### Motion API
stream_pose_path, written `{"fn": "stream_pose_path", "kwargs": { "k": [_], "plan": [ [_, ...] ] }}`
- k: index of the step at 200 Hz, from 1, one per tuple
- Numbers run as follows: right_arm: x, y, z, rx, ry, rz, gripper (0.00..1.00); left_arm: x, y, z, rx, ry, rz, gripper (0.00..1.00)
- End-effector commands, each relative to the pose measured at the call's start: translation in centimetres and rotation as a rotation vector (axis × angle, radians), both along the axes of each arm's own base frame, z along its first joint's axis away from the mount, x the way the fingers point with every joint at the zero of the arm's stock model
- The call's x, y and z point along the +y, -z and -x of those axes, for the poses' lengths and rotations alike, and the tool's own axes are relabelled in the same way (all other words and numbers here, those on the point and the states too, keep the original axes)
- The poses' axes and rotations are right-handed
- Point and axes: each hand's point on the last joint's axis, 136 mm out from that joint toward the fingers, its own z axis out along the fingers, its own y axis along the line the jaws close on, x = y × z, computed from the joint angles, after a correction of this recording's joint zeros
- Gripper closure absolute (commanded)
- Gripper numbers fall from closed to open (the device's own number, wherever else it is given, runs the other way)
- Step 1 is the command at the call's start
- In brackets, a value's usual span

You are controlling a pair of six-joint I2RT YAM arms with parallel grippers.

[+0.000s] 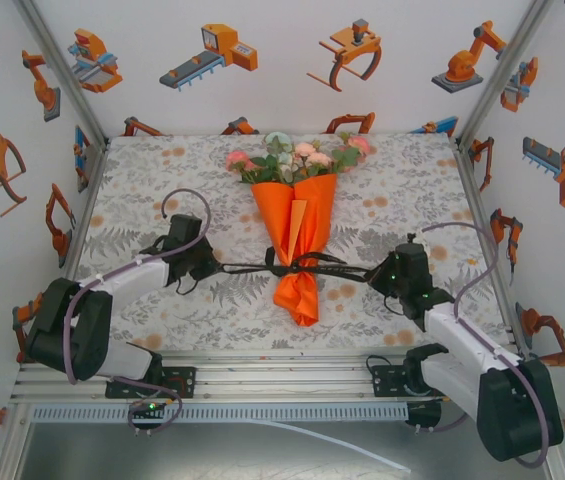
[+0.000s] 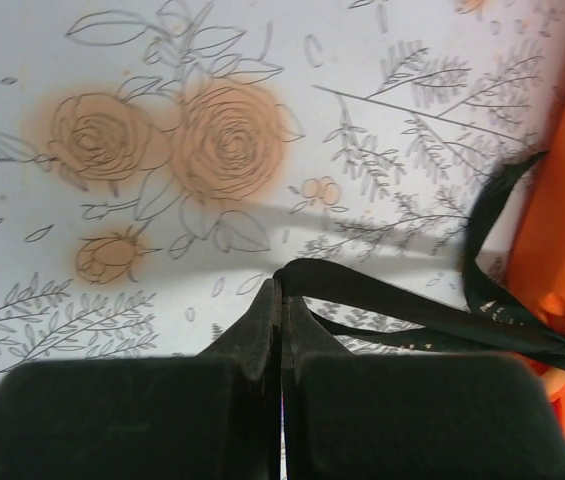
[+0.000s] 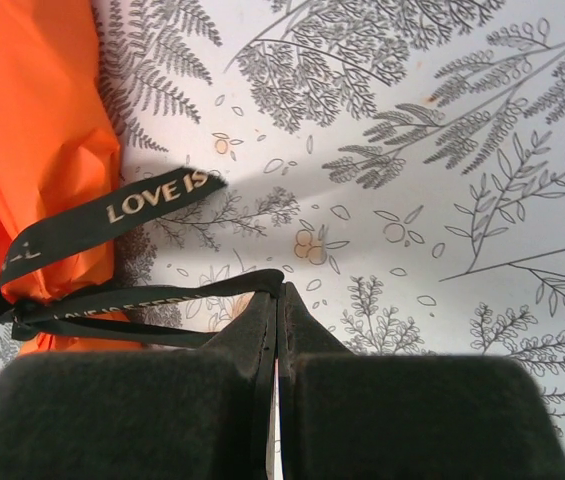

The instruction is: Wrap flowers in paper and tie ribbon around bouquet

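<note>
Both loops already stretch straight from the ribbon's knot, so my right gripper needs to open next to let go of the ribbon loop beside the orange cone.
The bouquet (image 1: 298,235) lies mid-table: an orange paper (image 1: 302,225) cone with pink, white and green flowers (image 1: 297,157) above its wide far end. A black ribbon (image 1: 252,267) circles the cone's narrow waist and stretches out to both sides. My left gripper (image 1: 218,267) is shut on the ribbon's (image 2: 402,300) left loop, left of the cone; its jaws (image 2: 282,285) pinch the fold. My right gripper (image 1: 372,275) is shut on the right loop of the ribbon (image 3: 152,295), with the paper (image 3: 37,130) at its left. A loose lettered ribbon tail (image 3: 112,215) lies beside the cone.
A floral tablecloth (image 1: 402,200) covers the table. Printed walls (image 1: 282,60) with metal frame posts close in the left, back and right. An aluminium rail (image 1: 262,380) runs along the near edge by the arm bases.
</note>
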Motion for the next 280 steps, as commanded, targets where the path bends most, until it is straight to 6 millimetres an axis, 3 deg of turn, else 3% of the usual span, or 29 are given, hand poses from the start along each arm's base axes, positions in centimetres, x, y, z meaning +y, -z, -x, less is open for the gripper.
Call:
{"fn": "stream_pose_path", "kwargs": {
  "k": [1,22,66,104,135,165,199,232,239,242,256,266,280],
  "plan": [
    [-1.8,1.0,0.4,0.026,0.091,-0.012,1.00,2.0,1.2,0.4,0.022,-0.039,-0.043,1.00],
    [-3.0,1.6,0.8,0.045,0.150,-0.026,1.00,2.8,2.2,0.7,0.051,-0.048,-0.061,1.00],
    [-6.1,2.7,2.3,0.087,0.265,-0.026,1.00,4.8,2.3,0.4,0.051,-0.092,-0.054,1.00],
    [-7.7,4.0,3.4,0.143,0.352,-0.047,1.00,6.1,2.5,0.5,0.058,-0.127,-0.051,1.00],
    [-8.7,3.8,3.8,0.143,0.405,-0.048,1.00,7.4,2.8,0.9,0.060,-0.175,-0.054,1.00],
    [-8.9,2.9,3.7,0.116,0.409,-0.037,1.00,7.6,2.9,1.1,0.075,-0.169,-0.059,1.00],
    [-6.2,0.1,1.4,-0.022,0.223,-0.093,1.00,4.6,0.6,0.1,-0.012,-0.049,0.039,1.00],
    [-3.2,-3.9,0.2,-0.141,0.047,-0.128,0.60,2.3,-3.3,-0.4,-0.125,0.057,0.038,0.97],
    [-3.0,-4.8,0.2,-0.160,0.032,-0.119,0.52,1.8,-4.3,-0.4,-0.153,0.074,0.036,0.88],
    [-3.0,-5.2,0.2,-0.170,0.029,-0.115,0.37,1.6,-4.8,-0.4,-0.167,0.085,0.035,0.83],
    [-3.0,-7.3,0.2,-0.224,0.017,-0.103,0.03,0.7,-6.9,-0.3,-0.221,0.131,0.026,0.54],
    [-3.0,-9.0,0.2,-0.275,0.007,-0.090,0.01,0.2,-8.4,-0.2,-0.263,0.161,0.020,0.40],
    [-3.3,-11.5,0.2,-0.342,0.006,-0.055,0.01,0.1,-10.5,-0.1,-0.324,0.176,0.007,0.31]
  ]
}}
